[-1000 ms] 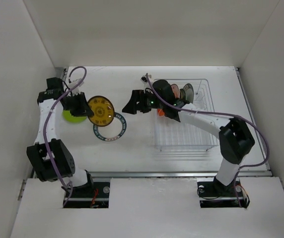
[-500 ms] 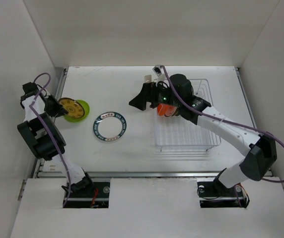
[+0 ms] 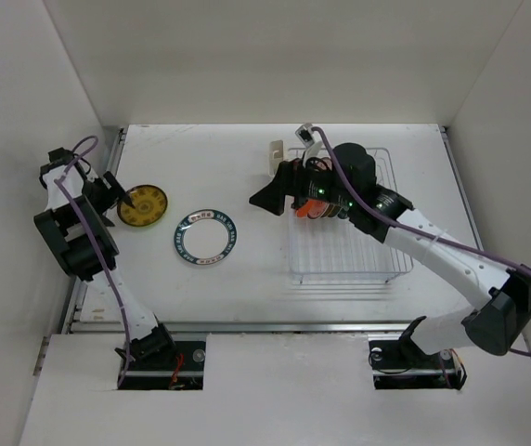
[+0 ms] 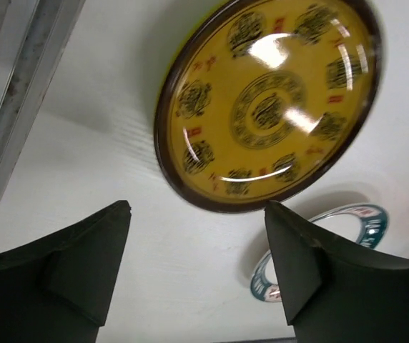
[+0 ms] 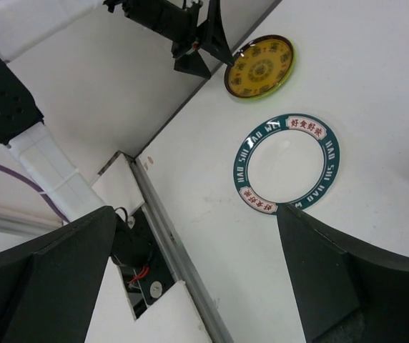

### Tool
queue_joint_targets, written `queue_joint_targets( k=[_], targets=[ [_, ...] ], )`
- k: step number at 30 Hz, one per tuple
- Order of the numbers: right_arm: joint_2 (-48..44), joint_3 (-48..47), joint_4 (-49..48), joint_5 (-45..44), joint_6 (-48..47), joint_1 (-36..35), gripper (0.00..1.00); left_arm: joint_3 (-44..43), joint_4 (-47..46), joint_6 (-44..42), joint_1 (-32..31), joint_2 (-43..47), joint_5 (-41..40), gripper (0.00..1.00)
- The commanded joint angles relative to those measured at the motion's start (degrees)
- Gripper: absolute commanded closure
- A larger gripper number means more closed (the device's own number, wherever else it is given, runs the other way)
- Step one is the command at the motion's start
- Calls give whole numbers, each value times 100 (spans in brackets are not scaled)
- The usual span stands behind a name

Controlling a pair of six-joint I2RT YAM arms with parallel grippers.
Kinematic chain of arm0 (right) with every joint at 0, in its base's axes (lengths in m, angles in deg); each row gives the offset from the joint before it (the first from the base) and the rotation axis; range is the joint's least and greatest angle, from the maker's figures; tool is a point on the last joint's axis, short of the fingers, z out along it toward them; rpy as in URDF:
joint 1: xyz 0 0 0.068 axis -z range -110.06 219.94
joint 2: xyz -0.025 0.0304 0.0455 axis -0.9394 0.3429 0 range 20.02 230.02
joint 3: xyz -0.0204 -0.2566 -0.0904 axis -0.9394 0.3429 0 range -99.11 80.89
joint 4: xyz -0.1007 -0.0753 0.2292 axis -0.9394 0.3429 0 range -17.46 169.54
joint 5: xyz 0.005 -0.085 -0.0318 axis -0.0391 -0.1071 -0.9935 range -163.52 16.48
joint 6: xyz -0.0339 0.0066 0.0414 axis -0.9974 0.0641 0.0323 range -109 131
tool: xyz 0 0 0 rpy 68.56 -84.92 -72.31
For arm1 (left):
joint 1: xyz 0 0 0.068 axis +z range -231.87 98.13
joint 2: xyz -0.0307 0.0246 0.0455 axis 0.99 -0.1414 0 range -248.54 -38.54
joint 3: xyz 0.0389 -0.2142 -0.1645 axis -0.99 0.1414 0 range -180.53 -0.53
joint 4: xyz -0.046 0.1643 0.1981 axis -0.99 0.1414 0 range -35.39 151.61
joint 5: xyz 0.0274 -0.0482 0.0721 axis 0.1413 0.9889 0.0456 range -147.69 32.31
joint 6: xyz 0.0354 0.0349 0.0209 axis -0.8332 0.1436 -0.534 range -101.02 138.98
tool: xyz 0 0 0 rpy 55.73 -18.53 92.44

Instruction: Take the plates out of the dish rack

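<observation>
The robot will next swing its right gripper to the right in the top view past the orange plate point(image 3: 301, 210) and tilt it down onto a plate beyond, since plates are still in the rack.
A yellow patterned plate point(image 3: 145, 205) lies flat at the table's left edge, filling the top of the left wrist view point(image 4: 269, 100). A thin lime green rim point(image 5: 262, 97) shows under it. My left gripper point(image 4: 197, 211) is open just beside the yellow plate point(image 5: 259, 66), holding nothing. The white plate with a teal rim point(image 3: 204, 237) lies to its right. My right gripper point(image 3: 270, 195) hangs open and empty above the table, at the left end of the wire dish rack point(image 3: 358, 265). An orange plate point(image 3: 301, 210) stands in the rack, partly hidden by that arm.
A cream cutlery holder point(image 3: 276, 153) hangs on the rack's far left corner. White walls close in the table on the left, back and right. A metal rail point(image 5: 179, 250) runs along the near edge. The left arm point(image 3: 71, 232) stands against the left wall.
The left gripper carried the yellow plate left, set it on the lime green plate and opened. The right arm pulled back right towards the rack, its jaws still open.
</observation>
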Motion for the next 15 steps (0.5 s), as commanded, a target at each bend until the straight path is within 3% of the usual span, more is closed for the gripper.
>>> queue_joint_targets(
  k=[1, 6, 10, 11, 15],
  targets=[
    [-122, -134, 73, 72, -83, -45, 0, -290, 817, -525, -204, 56, -613, 26],
    [-175, -450, 819, -866, -22, -45, 0, -343, 1073, -878, -485, 363, -1113, 19],
    [-175, -1048, 2391, -2850, 434, 24, 0, -282, 1073, -1001, -486, 906, -1378, 19],
    [-175, -1214, 2716, -3551, 584, 242, 0, -169, 986, -1062, -486, 1057, -1379, 19],
    [-341, -1138, 3606, -4128, 937, 1157, 0, 394, 608, -1536, -539, 2049, -1397, 19]
  ],
)
